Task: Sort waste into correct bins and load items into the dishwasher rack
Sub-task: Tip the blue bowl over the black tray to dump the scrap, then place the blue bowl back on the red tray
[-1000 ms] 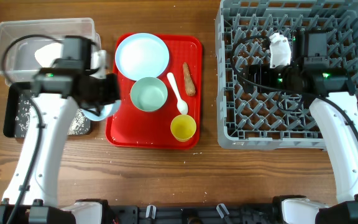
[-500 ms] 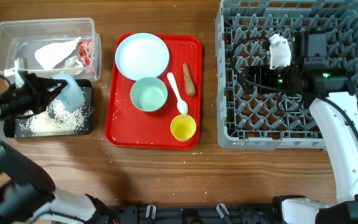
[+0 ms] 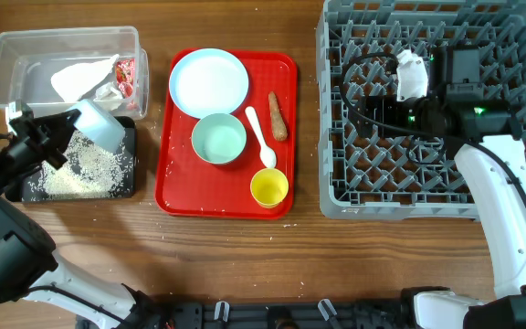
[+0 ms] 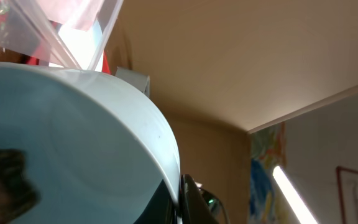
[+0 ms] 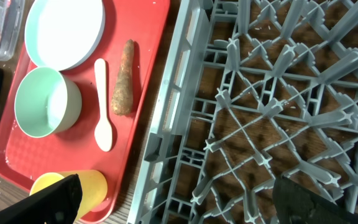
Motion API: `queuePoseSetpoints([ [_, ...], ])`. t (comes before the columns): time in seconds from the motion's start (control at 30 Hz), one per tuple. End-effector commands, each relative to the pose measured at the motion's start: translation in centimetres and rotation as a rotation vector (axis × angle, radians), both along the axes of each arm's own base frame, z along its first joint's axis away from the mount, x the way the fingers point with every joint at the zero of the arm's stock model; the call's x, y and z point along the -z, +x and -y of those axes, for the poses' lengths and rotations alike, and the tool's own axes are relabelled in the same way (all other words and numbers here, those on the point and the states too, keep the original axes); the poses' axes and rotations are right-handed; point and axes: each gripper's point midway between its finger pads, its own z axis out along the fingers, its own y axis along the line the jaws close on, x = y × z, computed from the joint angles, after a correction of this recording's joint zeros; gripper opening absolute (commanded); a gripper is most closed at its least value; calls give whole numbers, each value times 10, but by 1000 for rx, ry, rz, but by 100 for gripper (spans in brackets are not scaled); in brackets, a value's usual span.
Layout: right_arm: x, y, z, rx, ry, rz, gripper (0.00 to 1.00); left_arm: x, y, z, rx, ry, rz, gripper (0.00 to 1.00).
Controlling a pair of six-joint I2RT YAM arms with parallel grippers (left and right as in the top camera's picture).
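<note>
The left gripper swings past the black tray point(image 3: 26, 187) next and goes down to release the bowl on the red serving tray's near corner point(image 3: 187, 190) on that side, which is bare.
My left gripper point(image 3: 73, 131) is shut on the rim of the light blue bowl point(image 3: 99, 123) and holds it tipped above the black tray point(image 3: 26, 187), where white rice grains point(image 3: 85, 169) lie. In the left wrist view the bowl point(image 4: 73, 143) fills the lower left of the frame, pinched at the gripper point(image 4: 179, 202); a dark blurred patch sits inside it. The clear tub point(image 3: 3, 55) holds crumpled white paper point(image 3: 80, 78) and the red-and-white wrapper point(image 3: 126, 75). My right gripper point(image 5: 179, 205) is open and empty over the left part of the grey rack point(image 3: 427, 196).
The red serving tray point(image 3: 176, 196) carries the pale blue plate point(image 3: 208, 82), pale green bowl point(image 3: 218, 139), white spoon point(image 3: 261, 139), brown carrot-shaped stick point(image 3: 277, 116) and yellow cup point(image 3: 268, 187). The right wrist view shows the rack's edge point(image 5: 173, 93) beside that tray point(image 5: 17, 168).
My left arm has swung left off the red tray's edge with the light blue bowl, which now hangs tipped over the black tray. The right arm has not moved.
</note>
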Motion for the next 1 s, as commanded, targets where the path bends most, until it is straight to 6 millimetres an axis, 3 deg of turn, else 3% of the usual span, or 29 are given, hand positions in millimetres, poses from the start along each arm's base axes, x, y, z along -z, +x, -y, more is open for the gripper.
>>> queuePoseSetpoints([
  [0.0,-7,3,0,10,5,18,100,-9,-6,-26,-77,-90,-14,4],
  [0.2,-7,2,0,10,6,16,100,-9,-22,-58,-174,-126,-41,4],
  [0.3,-7,3,0,11,5,17,100,-14,-22,-55,-166,-78,2,4],
  [0.43,-7,3,0,10,6,17,100,-45,-18,-14,-65,128,127,4],
  [0.5,-7,3,0,10,6,17,100,-42,-20,18,37,318,77,4],
  [0.6,-7,2,0,10,6,17,100,-19,-31,67,215,658,-98,4],
  [0.7,-7,3,0,10,5,17,100,10,-41,96,350,955,-268,4],
  [0.87,-7,2,0,10,6,15,100,60,-65,148,544,1211,-443,4],
  [0.97,-7,3,0,10,6,17,100,86,-74,175,596,1275,-441,4],
])
